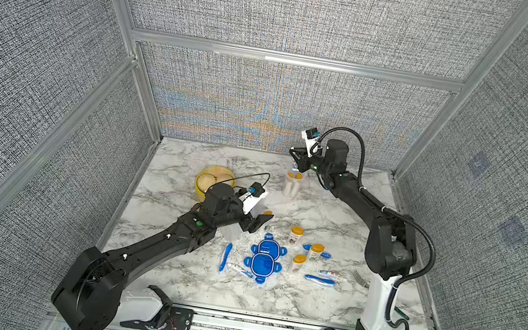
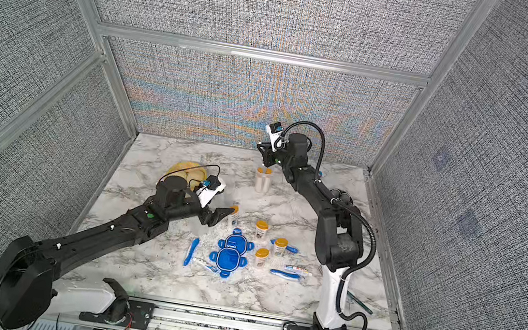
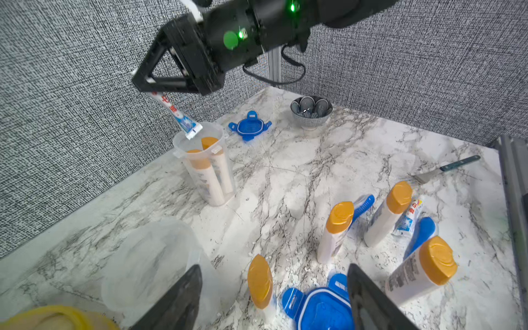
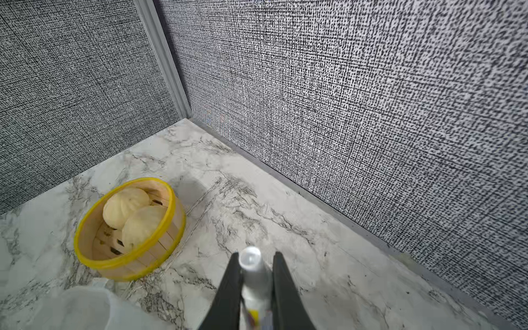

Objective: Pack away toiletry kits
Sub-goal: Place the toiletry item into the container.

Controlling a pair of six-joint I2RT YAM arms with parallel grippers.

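Next, my right gripper moves slightly down toward the back tub's opening (image 1: 294, 174) below it and releases the small toothpaste tube, since the tube's lower end hangs there.
My right gripper (image 1: 294, 167) is shut on a small toothpaste tube (image 3: 177, 115), which hangs slanted with its lower end at the rim of a clear tub (image 3: 205, 165). That tub stands at the back and holds two orange-capped white bottles. The tube's white cap (image 4: 250, 258) shows between the right fingers. My left gripper (image 3: 274, 267) is open and well above the table. One upright bottle (image 3: 259, 281) stands below its jaws, untouched. An empty clear tub (image 3: 148, 263) stands beside the left jaw. Three more bottles (image 1: 295, 235), blue toothbrushes (image 1: 225, 256), toothpaste tubes (image 1: 331, 274) and two blue lids (image 1: 261, 265) lie mid-table.
A yellow steamer (image 4: 128, 228) with buns stands at the back left, behind my left wrist. A third blue lid (image 3: 250, 125) and a dark bowl (image 3: 311, 111) are near the back wall. A green-handled fork lies by the right arm's base.
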